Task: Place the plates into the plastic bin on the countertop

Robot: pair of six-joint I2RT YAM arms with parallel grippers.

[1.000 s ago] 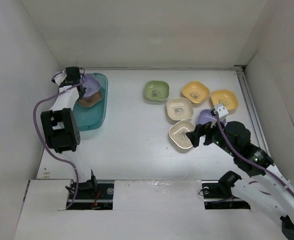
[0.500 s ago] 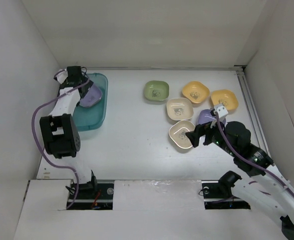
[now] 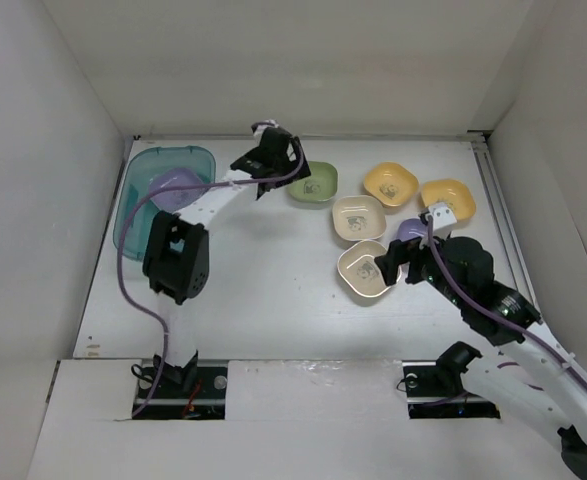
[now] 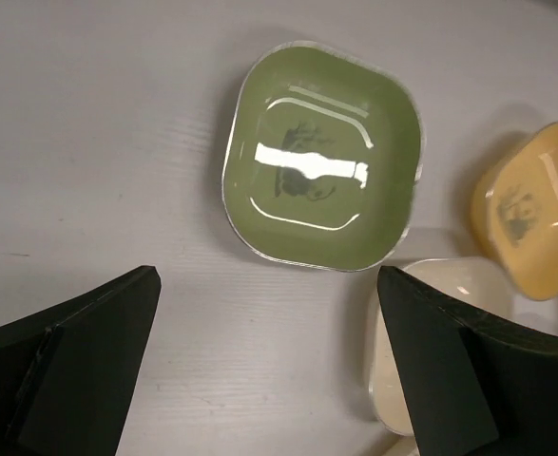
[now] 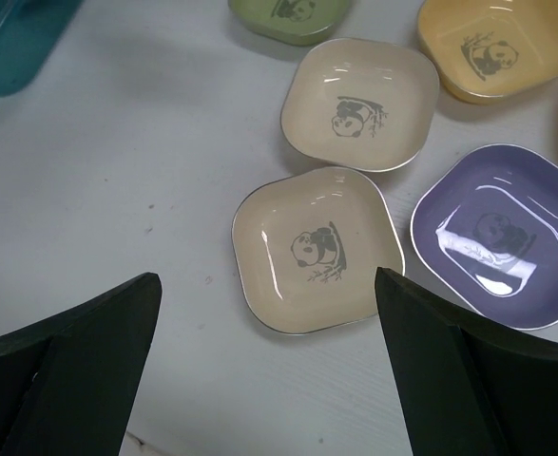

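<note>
I will move my open left gripper down onto the near corner of the green plate's rim, on the bin's side, because that corner is below the gripper's spread fingers.
The teal plastic bin lies at the far left of the countertop with a purple plate in it. My left gripper hangs open and empty just short of the green plate. Right of that are two yellow plates, two cream plates and a second purple plate, half hidden by my right arm. My right gripper is open above the nearer cream plate, holding nothing.
White walls close in the countertop on the left, back and right. A metal rail runs along the right edge. The plates on the right sit close together, some nearly touching. A corner of the bin shows at the top left of the right wrist view.
My left gripper opened and left the purple plate in the bin, then swung right to the green plate. The right arm shifted only slightly.
</note>
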